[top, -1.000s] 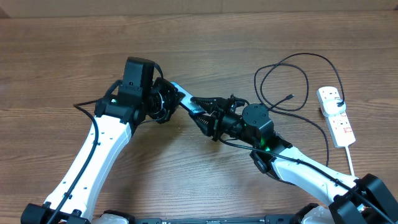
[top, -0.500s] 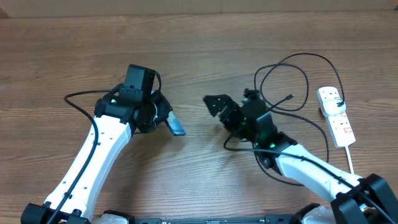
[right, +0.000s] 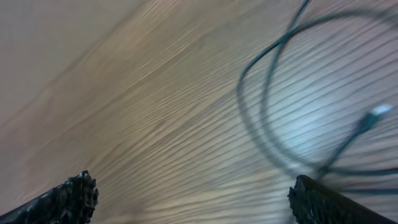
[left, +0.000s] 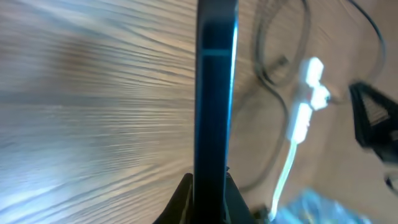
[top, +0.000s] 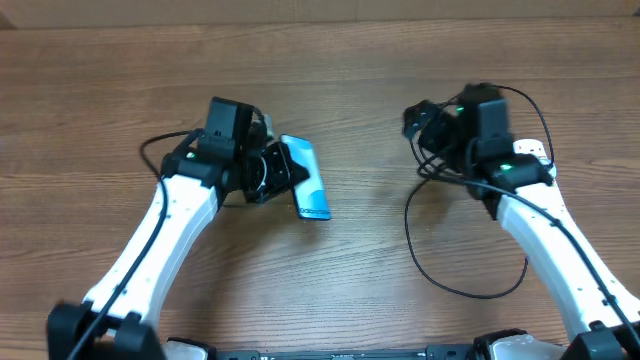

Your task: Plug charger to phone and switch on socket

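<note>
The connector tip is outside my open fingers. My right gripper will next go down toward the right in its wrist view, onto the cable just behind the connector tip (top: 433, 162) (right: 362, 127).
The phone (top: 308, 180) has a lit light-blue screen and is held above the table by my left gripper (top: 284, 172), which is shut on the middle of one long side. In the left wrist view the phone (left: 215, 93) stands edge-on between the fingers (left: 180, 202). My right gripper (top: 420, 125) is open and empty, over the table beside the charger (top: 530, 103). The right wrist view shows the charger's looped black cable (right: 272, 74) and its connector tip (right: 375, 114) on the wood, ahead and to the right of the gripper (right: 193, 198). The socket (left: 309, 93) lies far to the right of the phone; in the overhead view the right arm mostly hides it.
The white cord (left: 287, 168) of the socket trails toward the near side. A thin black cable (top: 450, 285) loops on the table beside the right arm (top: 545, 235). Bare wood lies between the two arms.
The right gripper opened, let go of the phone end and swung away to the right, toward the charger loops. The left gripper kept the phone and turned it.
</note>
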`<state>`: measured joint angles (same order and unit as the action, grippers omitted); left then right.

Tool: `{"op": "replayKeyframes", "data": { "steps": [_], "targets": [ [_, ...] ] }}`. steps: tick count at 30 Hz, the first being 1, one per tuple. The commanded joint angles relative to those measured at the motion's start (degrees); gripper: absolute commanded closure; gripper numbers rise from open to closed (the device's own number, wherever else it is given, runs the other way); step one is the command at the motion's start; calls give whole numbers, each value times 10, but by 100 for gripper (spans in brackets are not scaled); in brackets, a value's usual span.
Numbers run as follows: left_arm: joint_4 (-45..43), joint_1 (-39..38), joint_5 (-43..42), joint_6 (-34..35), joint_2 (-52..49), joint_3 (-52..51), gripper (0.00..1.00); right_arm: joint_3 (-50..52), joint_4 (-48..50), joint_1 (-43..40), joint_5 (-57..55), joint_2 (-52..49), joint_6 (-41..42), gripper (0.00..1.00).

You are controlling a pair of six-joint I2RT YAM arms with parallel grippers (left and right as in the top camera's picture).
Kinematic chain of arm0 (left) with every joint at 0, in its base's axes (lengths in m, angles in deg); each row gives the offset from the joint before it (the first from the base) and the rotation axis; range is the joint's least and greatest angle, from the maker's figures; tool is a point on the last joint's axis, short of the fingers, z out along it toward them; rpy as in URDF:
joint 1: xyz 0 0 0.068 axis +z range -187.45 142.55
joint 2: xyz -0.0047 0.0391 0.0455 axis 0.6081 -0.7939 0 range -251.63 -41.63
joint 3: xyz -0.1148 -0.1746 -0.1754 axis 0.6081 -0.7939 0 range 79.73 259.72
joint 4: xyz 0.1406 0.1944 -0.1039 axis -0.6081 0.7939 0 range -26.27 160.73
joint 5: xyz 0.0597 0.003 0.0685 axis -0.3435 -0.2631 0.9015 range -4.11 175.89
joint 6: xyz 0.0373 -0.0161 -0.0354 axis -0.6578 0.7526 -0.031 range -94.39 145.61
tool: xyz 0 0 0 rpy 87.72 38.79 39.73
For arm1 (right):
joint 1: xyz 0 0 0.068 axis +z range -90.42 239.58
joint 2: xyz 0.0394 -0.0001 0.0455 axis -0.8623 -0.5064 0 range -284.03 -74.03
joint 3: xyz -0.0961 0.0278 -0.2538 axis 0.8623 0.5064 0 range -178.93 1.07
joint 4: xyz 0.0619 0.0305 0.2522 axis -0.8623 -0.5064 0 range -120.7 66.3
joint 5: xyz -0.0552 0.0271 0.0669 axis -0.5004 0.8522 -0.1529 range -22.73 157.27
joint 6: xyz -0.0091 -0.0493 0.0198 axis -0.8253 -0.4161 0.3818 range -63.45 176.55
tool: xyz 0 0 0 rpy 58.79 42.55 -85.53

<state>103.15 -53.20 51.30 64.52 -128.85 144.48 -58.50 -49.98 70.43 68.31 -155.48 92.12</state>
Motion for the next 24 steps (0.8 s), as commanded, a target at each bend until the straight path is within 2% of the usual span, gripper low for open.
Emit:
{"op": "replayKeyframes", "data": {
  "steps": [1,2,4,7,9,16,24],
  "targets": [
    [-32,-2,-197,-70,-47,3,96,-3,-4,-24,-16,-6,-71,9],
    [-45,-2,-230,-78,-67,3,96,-3,-2,-30,-23,-17,-71,20],
    [-56,-2,-244,-86,-88,3,96,-3,2,-32,-38,-37,-71,29],
    [-62,-2,-243,-88,-107,3,96,-3,11,-31,-70,-80,-70,39],
    [-63,-2,-243,-88,-109,3,96,-3,9,-32,-104,-106,-43,42],
    [-65,-2,-235,-89,-109,3,96,-6,14,-38,-171,-188,39,40],
    [-65,-2,-233,-89,-109,3,96,-6,15,-38,-212,-257,93,42]
  ]
}}
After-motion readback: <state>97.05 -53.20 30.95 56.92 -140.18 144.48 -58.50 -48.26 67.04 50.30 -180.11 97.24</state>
